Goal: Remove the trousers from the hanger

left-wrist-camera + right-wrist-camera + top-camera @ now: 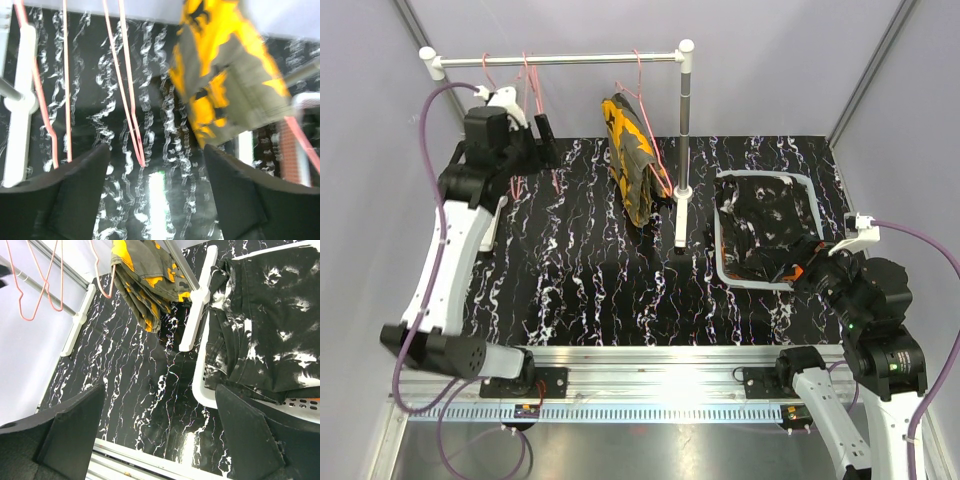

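Note:
The hanger of the camouflage trousers sticks its bare near corner out past the trousers, so the left gripper will sweep to the right in the top view onto that corner of the hanger.
The olive camouflage trousers (630, 160) hang folded over a pink hanger (638, 75) on the rail; the left wrist view shows them (230, 75) at upper right. The black, white-specked trousers (770, 220) lie in the white basket (720, 255). In the right wrist view a strip of orange (306, 402) shows under them (270, 325). My left gripper (544, 136) is raised beside two empty pink hangers (528, 85). It (157, 187) is open, and a hanger's lower corner (142, 161) dangles free just beyond the gap. My right gripper (807, 270) is open and empty (160, 427) at the basket's near corner.
The white rail (560, 59) spans the back of the table. Its right post (686, 120) and foot (680, 215) stand between the camouflage trousers and the basket. Grey walls close in on both sides. The metal base rail (650, 385) runs along the near edge.

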